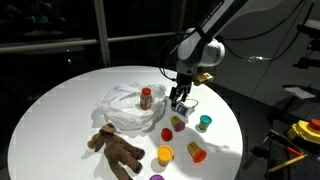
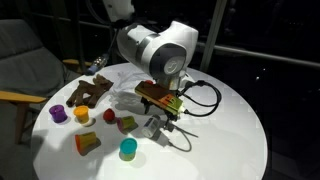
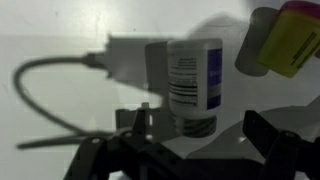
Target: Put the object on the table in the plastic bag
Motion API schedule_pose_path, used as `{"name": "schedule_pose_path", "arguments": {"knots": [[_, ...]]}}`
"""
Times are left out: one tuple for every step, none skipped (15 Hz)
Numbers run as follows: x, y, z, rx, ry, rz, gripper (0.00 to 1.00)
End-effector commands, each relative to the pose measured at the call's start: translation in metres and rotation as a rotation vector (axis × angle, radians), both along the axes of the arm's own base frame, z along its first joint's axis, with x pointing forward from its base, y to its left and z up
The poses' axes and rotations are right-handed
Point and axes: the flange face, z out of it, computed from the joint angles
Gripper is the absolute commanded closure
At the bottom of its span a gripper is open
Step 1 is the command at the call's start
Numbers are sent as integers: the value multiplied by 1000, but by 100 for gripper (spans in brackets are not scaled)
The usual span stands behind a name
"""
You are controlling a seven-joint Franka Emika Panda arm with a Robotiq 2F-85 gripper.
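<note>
The bottle is below my gripper and lined up between its fingers, so I will lower my gripper past the ribbed cap and onto the white bottle's labelled body (image 2: pixel 153 127) (image 3: pixel 195 88).
A white bottle (image 3: pixel 192 78) with a blue and white label fills the middle of the wrist view, its ribbed cap end nearest the camera. My gripper (image 3: pixel 200 128) is open, with one dark finger on each side of the cap end and neither touching it. In both exterior views the gripper (image 1: pixel 180 102) (image 2: pixel 160 114) hangs low over the white round table (image 1: pixel 70 100), just beside the crumpled translucent plastic bag (image 1: pixel 125 108). The arm hides most of the bag in an exterior view (image 2: pixel 122 92).
A small jar with an orange-red top (image 1: pixel 146 97) sits in the bag's folds. A brown plush bear (image 1: pixel 115 148) lies near the front edge. Several coloured cups stand around, among them yellow (image 1: pixel 165 155), teal (image 1: pixel 204 123) and orange (image 1: pixel 196 152). A yellow cup (image 3: pixel 292 38) is close to the bottle.
</note>
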Motion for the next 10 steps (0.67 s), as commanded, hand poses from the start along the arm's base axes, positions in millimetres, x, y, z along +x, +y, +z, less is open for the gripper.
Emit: {"name": "schedule_pose_path", "arguments": {"knots": [[-2,-10,-1,-31,-16,-1,0],[-5,-12,-3,-36,5,2,0],[-8,-13,-5,-39,19,7,0],[-11,-13,-7,-37,37,14,0],[-13,-13,-9,-35,53,21,0],[-15,-13,-12,-36,64,25,0],[-16,-12,-14,-40,68,29,0],[-17,-11,-16,-39,75,32,0],[-18,-11,-18,-37,80,33,0],[-17,-10,-19,-32,80,32,18]]}}
